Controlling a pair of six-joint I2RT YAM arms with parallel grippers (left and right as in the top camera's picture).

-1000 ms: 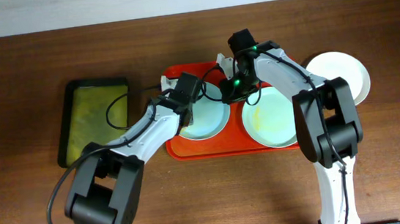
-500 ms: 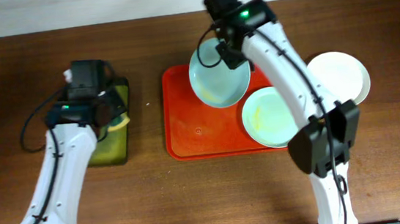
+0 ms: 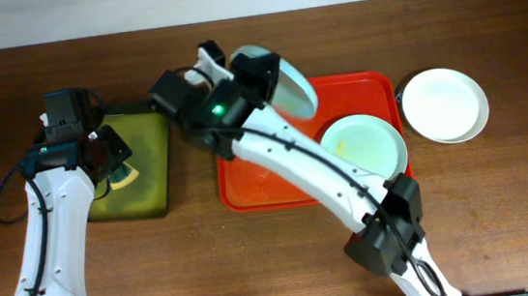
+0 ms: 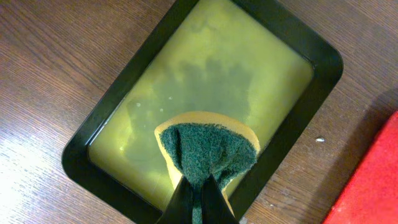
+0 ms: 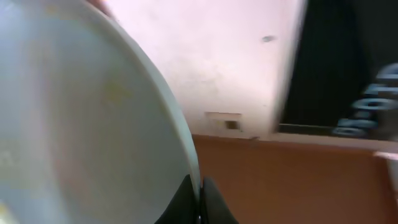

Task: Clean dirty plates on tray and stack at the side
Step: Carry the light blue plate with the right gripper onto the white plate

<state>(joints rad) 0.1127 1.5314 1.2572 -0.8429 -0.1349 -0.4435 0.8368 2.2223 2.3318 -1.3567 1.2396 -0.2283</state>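
I need to move my right gripper past the red tray and down, and turn the tilted plate flat onto the white plate (image 3: 445, 105), which is already set aside for stacking.
My right gripper (image 3: 255, 77) is shut on the rim of a pale mint-blue plate (image 3: 285, 80) and holds it tilted in the air above the red tray's (image 3: 258, 183) back left part. In the right wrist view the jaws (image 5: 200, 194) pinch that plate's (image 5: 93, 124) edge; faint yellow smears show on it. A second mint-blue plate (image 3: 366, 150) with yellow smears lies on the tray's right half. A white plate (image 3: 445, 103) lies on the table right of the tray. My left gripper (image 3: 110, 165) is shut on a green-and-yellow sponge (image 4: 208, 149) over the dark tray (image 4: 93, 127).
The dark tray (image 3: 153, 209) with a yellowish-green inside lies left of the red tray. My right arm (image 3: 315, 172) stretches diagonally across the red tray. Bare wooden table (image 3: 256, 265) lies in front, a pale wall at the back.
My right arm has lifted the mint-blue plate out of the red tray and tilted it more upright. My left gripper with the sponge has moved well left and up, over the dark tray.
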